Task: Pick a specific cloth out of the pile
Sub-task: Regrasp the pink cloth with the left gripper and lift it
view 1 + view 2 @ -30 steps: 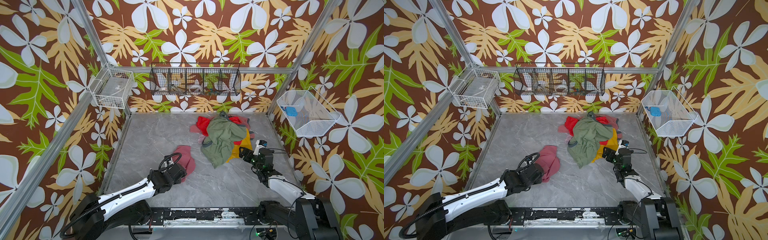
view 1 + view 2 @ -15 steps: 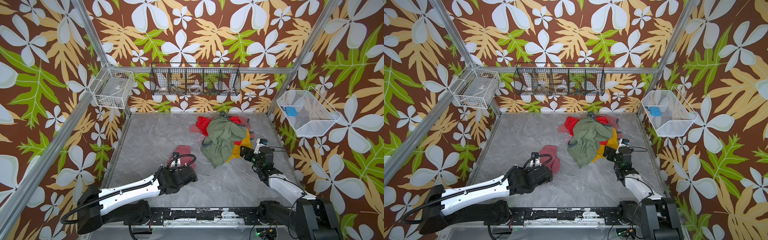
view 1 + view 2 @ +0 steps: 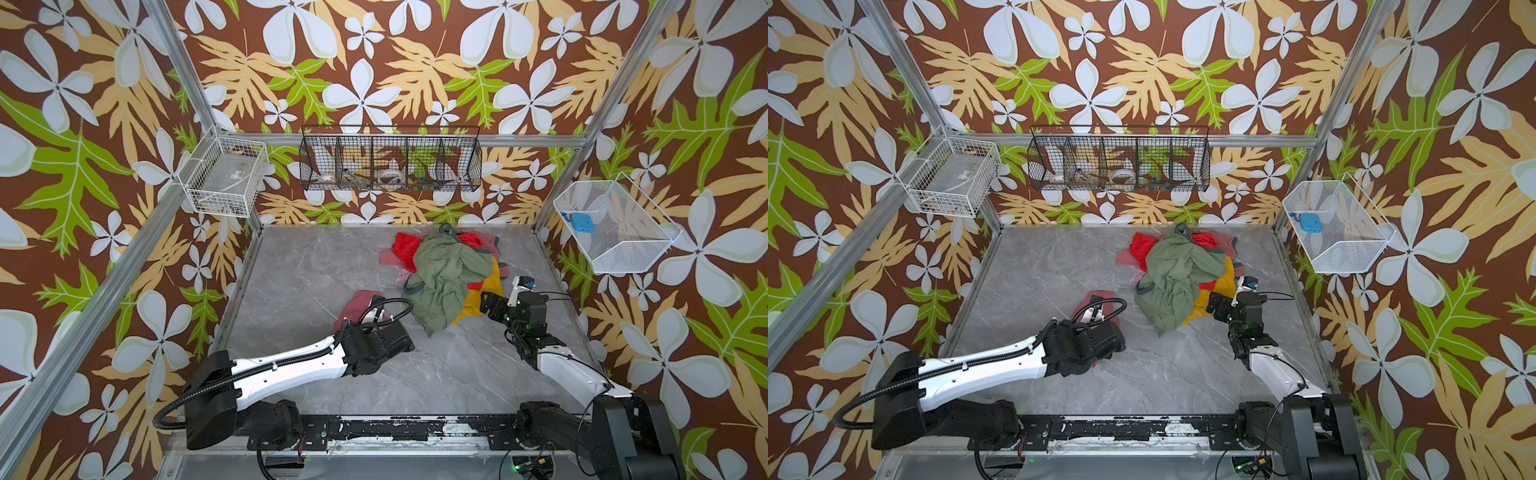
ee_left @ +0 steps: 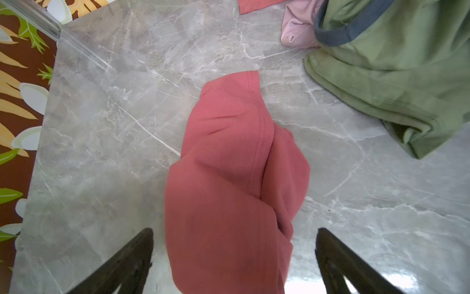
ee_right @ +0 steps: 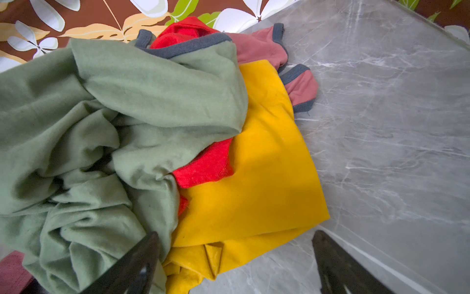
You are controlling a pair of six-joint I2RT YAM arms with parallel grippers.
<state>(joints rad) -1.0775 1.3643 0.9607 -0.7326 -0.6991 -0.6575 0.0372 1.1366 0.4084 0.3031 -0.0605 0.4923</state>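
Observation:
The near half of the dusty rose-pink cloth is below my left gripper, with the open fingers on either side there, so I need to move my left gripper down onto it next.
The dusty rose-pink cloth (image 4: 236,178) lies crumpled on the grey marble table, apart from the pile and to its left in both top views (image 3: 360,300) (image 3: 1094,300). My left gripper (image 4: 234,230) is open wide over the cloth's near end, a finger on either side and not pinching it. The pile (image 3: 444,270) (image 3: 1173,270) sits at the back right, olive green on top of bright red, yellow and pink pieces. My right gripper (image 5: 235,233) (image 3: 489,305) is open at the pile's yellow edge (image 5: 254,191), holding nothing.
A white wire basket (image 3: 226,178) hangs on the left wall. A black wire basket (image 3: 390,160) hangs on the back wall. A white mesh basket (image 3: 615,224) with a blue object hangs on the right. Bare grey table (image 3: 311,266) lies left of the pink cloth.
My left gripper has opened wide and its arm has swung rightward; the pink cloth now lies loose on the table. The right arm has hardly moved.

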